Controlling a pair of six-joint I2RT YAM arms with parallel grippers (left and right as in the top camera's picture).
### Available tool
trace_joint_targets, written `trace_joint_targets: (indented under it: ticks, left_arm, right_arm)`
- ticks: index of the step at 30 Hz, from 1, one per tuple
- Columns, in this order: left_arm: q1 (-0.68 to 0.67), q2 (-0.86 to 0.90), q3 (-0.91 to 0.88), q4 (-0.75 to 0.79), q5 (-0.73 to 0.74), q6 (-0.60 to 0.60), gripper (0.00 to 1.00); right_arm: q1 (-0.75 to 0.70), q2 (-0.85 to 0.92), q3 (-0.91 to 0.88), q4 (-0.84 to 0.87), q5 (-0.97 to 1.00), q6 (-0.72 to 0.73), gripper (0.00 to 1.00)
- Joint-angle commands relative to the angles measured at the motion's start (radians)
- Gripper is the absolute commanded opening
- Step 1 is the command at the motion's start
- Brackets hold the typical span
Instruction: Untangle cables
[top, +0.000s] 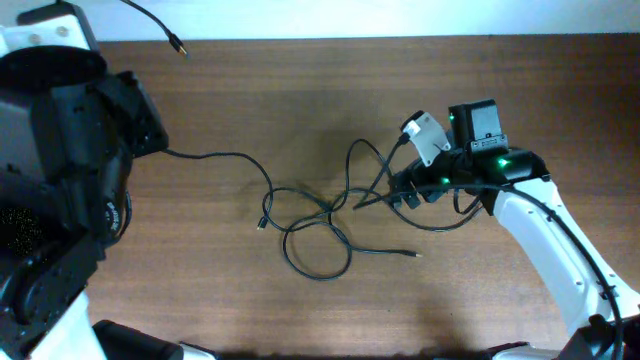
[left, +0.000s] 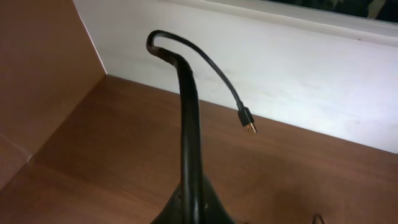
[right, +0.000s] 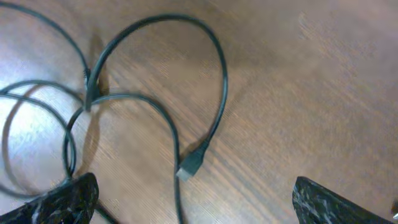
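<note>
My left gripper eases slightly toward the tangle to its right in the overhead view next and lets go of the cable, since its plug hangs clear.
Two thin black cables (top: 310, 215) lie tangled in loops on the middle of the wooden table. One strand runs left from the tangle to my left arm. My left gripper (left: 189, 208) is shut on a cable (left: 186, 112) that rises from the jaws and arches over; its gold-tipped plug (left: 249, 123) hangs free and also shows at the overhead's top (top: 180, 47). My right gripper (right: 194, 190) is open wide, low over the tangle's right side (top: 400, 193). A cable plug (right: 189, 165) lies on the table between its fingers, untouched.
Two loose plug ends lie by the tangle, one on the left (top: 262, 224) and one with a metallic tip at the front right (top: 415, 256). A white wall (left: 298, 68) stands behind the table's far edge. The left arm's bulk (top: 60, 150) covers the left side.
</note>
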Motion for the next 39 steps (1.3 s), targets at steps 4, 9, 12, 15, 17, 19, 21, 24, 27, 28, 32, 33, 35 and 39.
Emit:
trace_joint_targets:
  ticks: [4,9,12,15,17,19,21,24,27,28,32,33,35,39]
  left_arm:
    - [0.006,0.016,0.003,0.003,0.032,0.032,0.05]
    - [0.006,0.019,0.003,0.003,0.051,0.051,0.06]
    - [0.006,0.019,-0.005,0.003,0.061,0.061,0.06]
    - [0.006,0.019,-0.013,0.003,0.062,0.068,0.07]
    - [0.006,0.019,-0.013,0.003,0.062,0.068,0.07]
    - [0.006,0.018,-0.013,0.003,0.062,0.069,0.07]
    - [0.006,0.019,-0.015,0.003,0.062,0.069,0.11]
    - [0.006,0.019,-0.024,0.003,0.062,0.069,0.08]
    - [0.006,0.019,-0.058,0.003,0.061,0.069,0.08]
    - [0.006,0.019,-0.072,0.003,0.062,0.069,0.09]
    - [0.006,0.019,-0.099,0.004,0.062,0.068,0.19]
    - [0.006,0.019,-0.100,0.004,0.063,0.068,0.32]
    - [0.006,0.019,-0.101,0.005,0.063,0.068,0.54]
    - [0.006,0.019,-0.101,0.004,0.062,0.068,0.58]
  right_arm:
    - [0.030,0.077,0.007,-0.058,-0.179,-0.422,0.99]
    - [0.156,0.164,0.007,-0.008,-0.138,-0.623,0.99]
    - [0.204,0.249,0.007,0.101,-0.053,-0.608,0.99]
    - [0.205,0.296,0.007,0.134,-0.029,-0.522,0.99]
    - [0.206,0.306,0.007,0.160,-0.038,-0.518,0.99]
    - [0.204,0.304,0.011,0.175,-0.078,-0.442,0.99]
    - [0.203,0.304,0.016,0.179,-0.216,-0.378,0.99]
    - [0.190,0.306,0.016,0.187,-0.333,-0.312,0.99]
    - [0.146,0.307,0.015,0.225,-0.295,-0.314,0.99]
    - [0.118,0.307,0.015,0.232,-0.280,-0.316,0.99]
    - [0.018,0.310,0.015,0.237,-0.299,-0.345,0.99]
    - [0.004,0.319,0.015,0.226,-0.351,-0.404,0.99]
    - [0.004,0.341,0.015,0.218,-0.428,-0.465,0.99]
    - [0.027,0.354,0.015,0.037,-0.542,-0.855,0.99]
